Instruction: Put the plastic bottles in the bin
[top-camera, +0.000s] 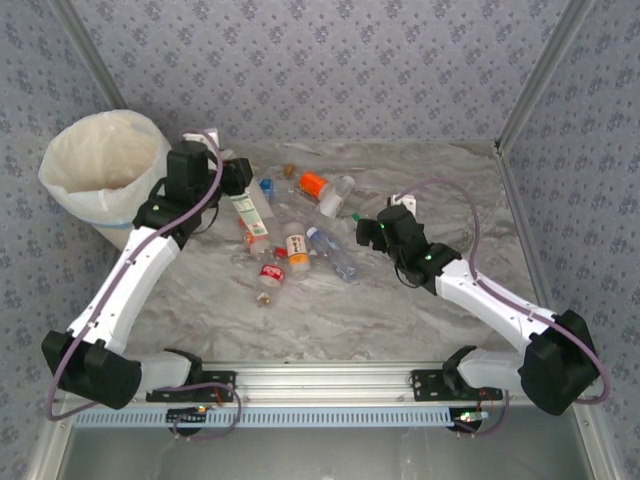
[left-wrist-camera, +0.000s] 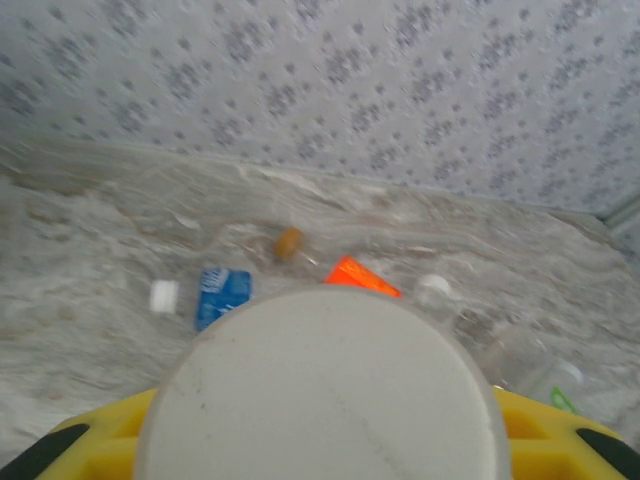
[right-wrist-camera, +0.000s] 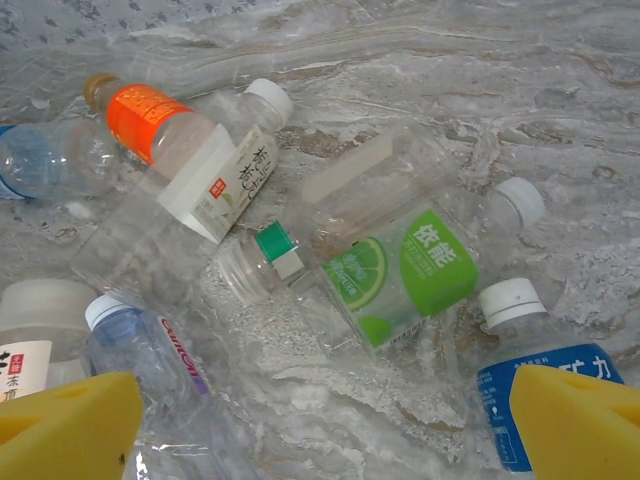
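The bin's opening (top-camera: 105, 168) is beside my left gripper, away from the pile, so the gripper should next swing its bottle across over the bin's white liner and let it go.
Several plastic bottles lie scattered mid-table, among them an orange-labelled one (top-camera: 312, 184), a red-labelled one (top-camera: 271, 273) and a clear one (top-camera: 335, 255). The cream-coloured bin (top-camera: 100, 165) with its white liner stands at the far left. My left gripper (top-camera: 236, 178) is just right of the bin, over the pile's left end. Its yellow fingers (left-wrist-camera: 90, 440) are shut on a plastic bottle whose round white end (left-wrist-camera: 325, 390) faces the camera. My right gripper (right-wrist-camera: 325, 430) stands open above the pile, with a green-labelled bottle (right-wrist-camera: 400, 270) just ahead and a blue-labelled one (right-wrist-camera: 520, 390) by its right finger.
Patterned walls close the table at the back and on both sides. The pile holds an orange-labelled bottle (right-wrist-camera: 150, 120) and a white-labelled one (right-wrist-camera: 225, 180). A blue-labelled bottle (left-wrist-camera: 222, 293) lies beyond the left gripper. Bare marble (top-camera: 200, 310) stretches toward the near rail.
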